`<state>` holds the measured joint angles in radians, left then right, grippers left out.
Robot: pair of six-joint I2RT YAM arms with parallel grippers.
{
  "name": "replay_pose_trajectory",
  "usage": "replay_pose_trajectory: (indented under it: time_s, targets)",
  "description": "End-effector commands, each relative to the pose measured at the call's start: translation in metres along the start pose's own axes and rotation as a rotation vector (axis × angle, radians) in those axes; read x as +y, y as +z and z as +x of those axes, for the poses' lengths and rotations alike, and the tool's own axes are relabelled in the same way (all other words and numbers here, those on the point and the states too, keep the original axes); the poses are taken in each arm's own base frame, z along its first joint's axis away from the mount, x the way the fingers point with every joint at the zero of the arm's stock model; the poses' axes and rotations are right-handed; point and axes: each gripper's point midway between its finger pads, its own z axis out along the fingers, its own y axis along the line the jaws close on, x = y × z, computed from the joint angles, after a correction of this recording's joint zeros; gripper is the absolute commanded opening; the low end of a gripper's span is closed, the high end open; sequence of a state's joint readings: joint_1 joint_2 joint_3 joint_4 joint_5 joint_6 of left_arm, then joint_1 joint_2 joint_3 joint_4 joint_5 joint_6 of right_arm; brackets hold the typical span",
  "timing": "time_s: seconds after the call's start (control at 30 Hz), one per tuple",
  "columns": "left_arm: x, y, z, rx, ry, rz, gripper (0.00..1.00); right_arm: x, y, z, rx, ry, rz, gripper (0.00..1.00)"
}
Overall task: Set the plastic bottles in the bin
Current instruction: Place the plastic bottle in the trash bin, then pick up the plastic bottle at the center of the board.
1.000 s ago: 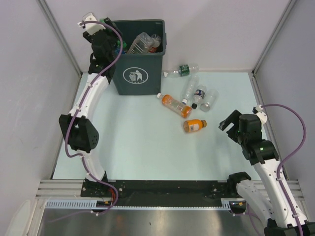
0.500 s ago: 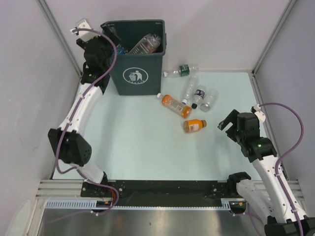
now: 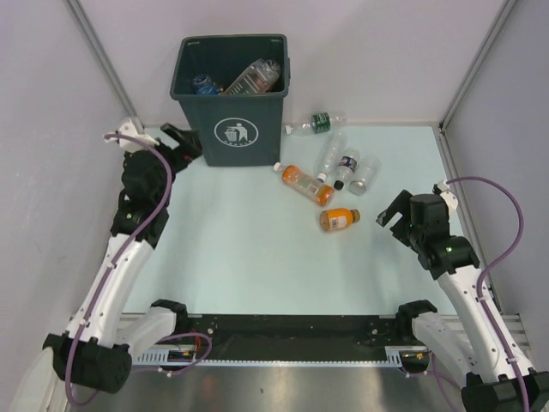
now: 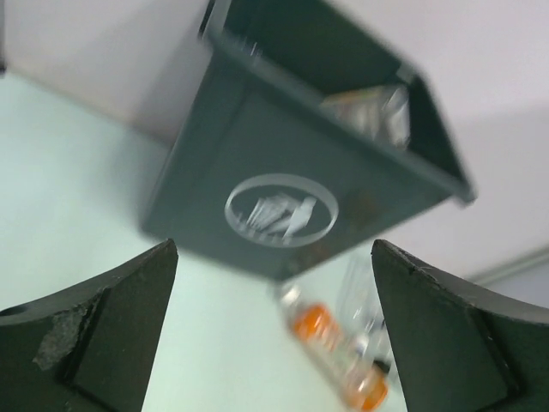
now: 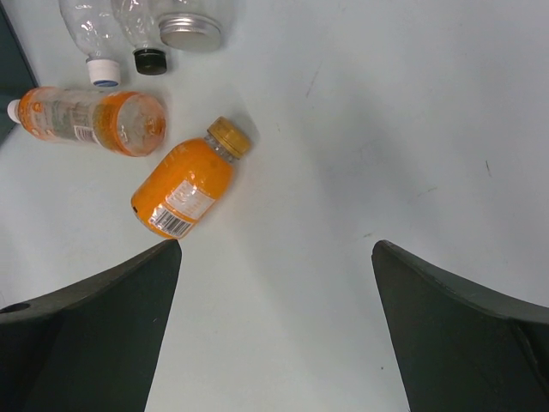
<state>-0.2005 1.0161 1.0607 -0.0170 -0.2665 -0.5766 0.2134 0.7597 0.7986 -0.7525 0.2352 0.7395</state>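
My right gripper moves to the left in the top view and down onto the short orange bottle's shoulder (image 3: pixel 346 216) (image 5: pixel 206 160) next, since its end with the cap lies nearest.
The dark green-grey bin (image 3: pixel 236 129) stands at the back left and holds a clear bottle (image 3: pixel 254 76) and a blue-labelled one (image 3: pixel 204 84). It fills the left wrist view (image 4: pixel 292 172), blurred. Several bottles lie on the table to its right: a green one (image 3: pixel 319 123), clear ones (image 3: pixel 330 153), a long orange one (image 3: pixel 304 184) and a short orange one (image 3: pixel 338 220). My left gripper (image 3: pixel 184 139) is open and empty, high beside the bin's left front corner. My right gripper (image 3: pixel 392 215) is open and empty, right of the short orange bottle (image 5: pixel 184 187).
Grey walls close the table on the left, back and right. The right wrist view also shows the long orange bottle (image 5: pixel 90 120), a black cap (image 5: pixel 151 60) and a silver lid (image 5: pixel 190 26). The arm bases sit at the near edge.
My left arm has drawn back from the bin's rim and moved to the left front of the bin. My right gripper has crept slightly left.
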Motion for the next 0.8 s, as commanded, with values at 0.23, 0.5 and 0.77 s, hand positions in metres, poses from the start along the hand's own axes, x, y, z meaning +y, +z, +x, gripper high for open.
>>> replay_pose_trajectory:
  time_s: [0.23, 0.5, 0.77]
  targets:
    - [0.078, -0.098, 0.111, 0.457, 0.261, -0.065, 1.00, 0.018, 0.016, 0.011, 0.039, -0.006, -0.074, 1.00]
    - [0.108, -0.111, 0.117, 0.401, 0.314, -0.129, 1.00, 0.033, 0.052, 0.023, 0.080, -0.001, -0.056, 0.99]
    - [0.106, -0.108, 0.113, 0.376, 0.287, -0.123, 1.00, 0.053, 0.099, 0.040, 0.113, 0.067, -0.039, 0.98]
